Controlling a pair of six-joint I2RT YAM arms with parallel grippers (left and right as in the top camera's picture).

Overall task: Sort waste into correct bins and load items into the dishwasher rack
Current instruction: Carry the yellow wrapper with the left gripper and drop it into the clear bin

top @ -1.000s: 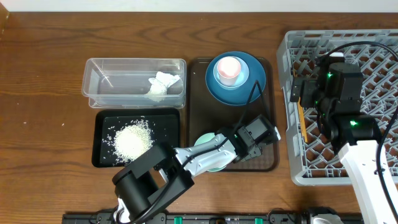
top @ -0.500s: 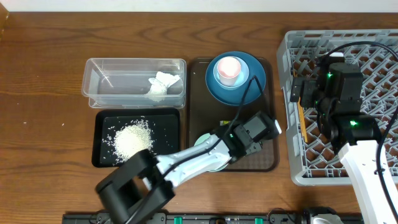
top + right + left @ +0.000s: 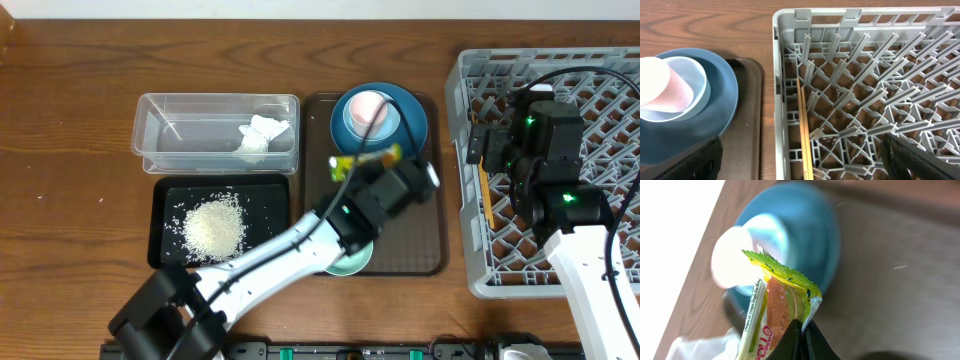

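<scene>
The clear tub already has the white napkin, so my left gripper will take the wrapper point(image 3: 360, 160) left in the overhead view and let go beside the napkin.
My left gripper point(image 3: 384, 162) is shut on the yellow-green-orange snack wrapper point(image 3: 360, 160), holding it in the air over the brown serving tray, just in front of the dark-blue plate point(image 3: 412, 125). The left wrist view has the fingertips point(image 3: 801, 330) pinching the wrapper point(image 3: 777, 300) at its lower edge. On the plate sit the light-blue bowl point(image 3: 350, 120) and the pink cup point(image 3: 369, 106). The mint-green bowl point(image 3: 352, 263) is partly hidden under my left arm. Open and empty, my right gripper point(image 3: 802, 167) hovers over the left edge of the grey rack point(image 3: 560, 80), above the chopsticks point(image 3: 804, 125).
The clear tub point(image 3: 215, 97) at the back left holds the white napkin point(image 3: 262, 136). In front of it the black tray point(image 3: 270, 200) holds a heap of rice point(image 3: 213, 227). The brown serving tray point(image 3: 410, 250) lies between these bins and the rack.
The left gripper has risen from the front of the brown tray and swung back toward the plate, carrying the wrapper. The right arm has not moved.
</scene>
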